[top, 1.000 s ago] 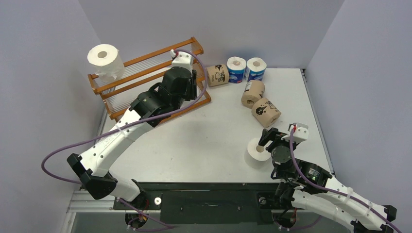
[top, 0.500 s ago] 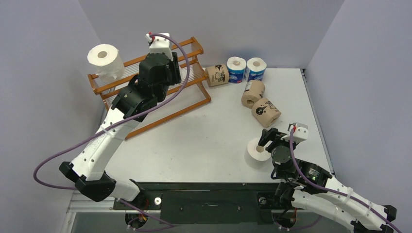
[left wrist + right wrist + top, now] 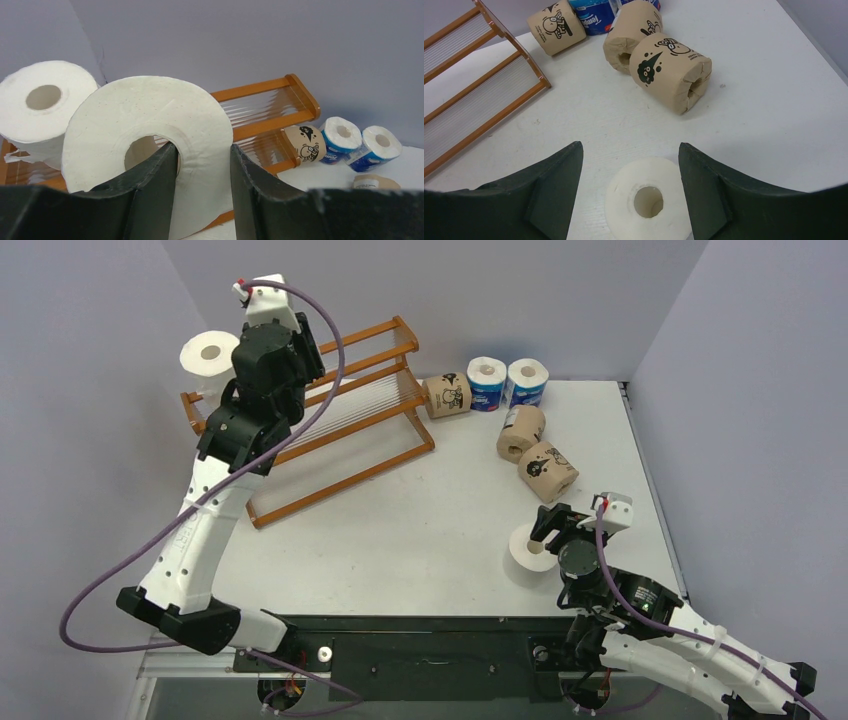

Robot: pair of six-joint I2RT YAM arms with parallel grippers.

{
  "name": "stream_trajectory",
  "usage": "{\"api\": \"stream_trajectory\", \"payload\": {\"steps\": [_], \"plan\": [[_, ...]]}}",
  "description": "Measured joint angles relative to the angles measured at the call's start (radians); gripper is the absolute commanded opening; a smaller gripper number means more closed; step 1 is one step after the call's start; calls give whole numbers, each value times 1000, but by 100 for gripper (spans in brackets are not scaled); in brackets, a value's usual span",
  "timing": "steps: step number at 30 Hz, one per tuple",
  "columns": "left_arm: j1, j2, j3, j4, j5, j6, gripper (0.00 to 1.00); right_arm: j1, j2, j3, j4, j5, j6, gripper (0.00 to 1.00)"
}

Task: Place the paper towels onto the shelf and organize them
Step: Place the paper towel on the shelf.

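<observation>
Next, the left gripper moves outward and down and brings the held roll onto the shelf's top level beside the one white roll already filling the shelf's corner.
My left gripper [image 3: 275, 352] is raised over the top left end of the orange-brown shelf [image 3: 345, 482]. It is shut on a plain white roll [image 3: 150, 125], with one finger in the hollow core and the other outside; my wrist hides this roll in the top view. A second white roll [image 3: 212, 358] sits on the shelf's top left corner, just left of the held one [image 3: 42, 100]. My right gripper [image 3: 545, 530] is open above a third white roll [image 3: 649, 200] standing on end on the table.
Three brown printed rolls [image 3: 448, 396], [image 3: 521, 432], [image 3: 548, 471] and two blue-and-white rolls [image 3: 486, 383], [image 3: 527, 381] lie on the table right of the shelf, near the back wall. Walls close in at the left, back and right.
My left arm has swung up and to the left along the shelf with the white roll, from the right end to the top left end. The right arm has not moved.
</observation>
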Motion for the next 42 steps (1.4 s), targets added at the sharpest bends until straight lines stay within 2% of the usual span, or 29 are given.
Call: {"api": "stream_trajectory", "payload": {"steps": [17,32,42], "plan": [[142,210,217,-76,86,-61,22,0,6,-1,11,-8,1,65],[243,295,280,-145,150,-132,22,0,6,-16,16,-8,0,65],[257,358,332,-177,167,-149,22,0,5,-26,21,-8,0,65]]}}
